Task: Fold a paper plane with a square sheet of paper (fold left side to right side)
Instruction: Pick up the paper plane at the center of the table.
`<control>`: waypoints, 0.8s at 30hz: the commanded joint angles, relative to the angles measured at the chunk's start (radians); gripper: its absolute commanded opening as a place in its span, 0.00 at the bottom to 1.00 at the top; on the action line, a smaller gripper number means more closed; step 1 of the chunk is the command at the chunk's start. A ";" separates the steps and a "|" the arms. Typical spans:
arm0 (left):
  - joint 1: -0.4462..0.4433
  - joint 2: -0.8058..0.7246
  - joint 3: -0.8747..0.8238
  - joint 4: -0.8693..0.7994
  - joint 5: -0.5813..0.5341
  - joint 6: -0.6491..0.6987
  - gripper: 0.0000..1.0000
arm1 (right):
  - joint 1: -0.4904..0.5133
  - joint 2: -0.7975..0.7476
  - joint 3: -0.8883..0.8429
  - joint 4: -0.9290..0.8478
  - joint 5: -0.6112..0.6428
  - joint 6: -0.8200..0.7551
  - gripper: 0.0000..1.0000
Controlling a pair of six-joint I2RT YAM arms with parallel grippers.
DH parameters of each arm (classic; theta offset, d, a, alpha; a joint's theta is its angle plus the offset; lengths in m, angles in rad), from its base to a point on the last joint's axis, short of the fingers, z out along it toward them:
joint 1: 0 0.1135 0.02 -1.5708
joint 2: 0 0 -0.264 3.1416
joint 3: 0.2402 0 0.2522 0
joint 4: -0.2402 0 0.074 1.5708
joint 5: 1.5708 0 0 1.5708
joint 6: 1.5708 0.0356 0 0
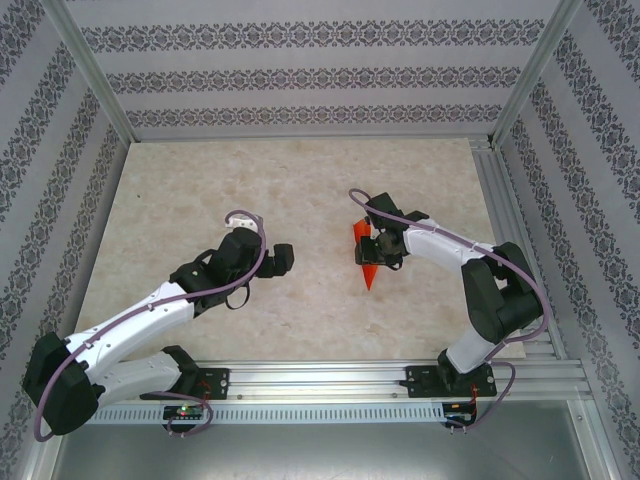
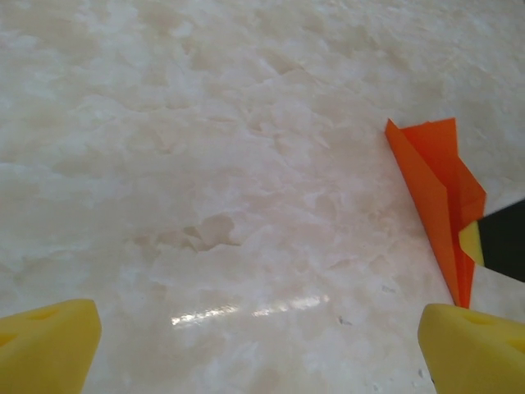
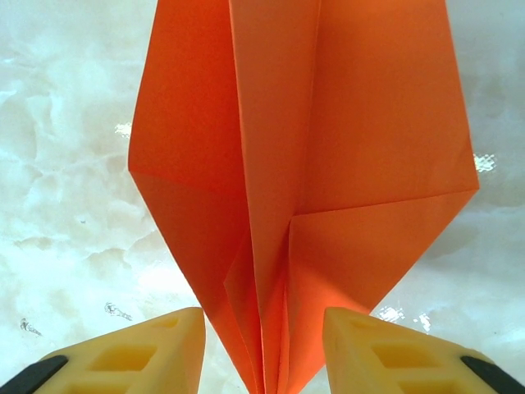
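Observation:
The paper's raised centre crease (image 3: 269, 271) is between the open fingers of my right gripper. I will move the gripper down over that crease and close on it.
The orange sheet of paper (image 1: 366, 272) is folded into a slim pointed plane shape with a centre crease, lying right of the table's middle, its tip toward the near edge. In the right wrist view its layered folds (image 3: 328, 148) narrow down between the yellow fingers (image 3: 164, 353). My right gripper (image 3: 264, 353) straddles that narrow end, jaws partly open, marble showing on both sides of the paper. It sits over the paper (image 1: 376, 250). My left gripper (image 1: 285, 258) hovers to the paper's left, wide open (image 2: 262, 353), nothing between its fingers. From there the paper (image 2: 435, 180) shows at the right.
The marble tabletop (image 1: 300, 190) is walled by patterned panels. An aluminium rail (image 1: 495, 210) runs along the right side and another along the near edge (image 1: 330, 378). A fingertip of the right gripper (image 2: 500, 242) reaches into the left wrist view beside the paper.

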 commanded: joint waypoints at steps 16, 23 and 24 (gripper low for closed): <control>0.012 -0.005 -0.006 0.069 0.088 0.076 1.00 | 0.013 0.063 0.041 0.002 0.036 -0.011 0.28; 0.012 -0.004 -0.006 0.061 0.085 0.072 1.00 | 0.024 0.114 0.061 0.006 0.053 -0.019 0.23; 0.012 -0.004 -0.006 0.062 0.085 0.071 1.00 | 0.028 0.122 0.066 0.007 0.054 -0.022 0.22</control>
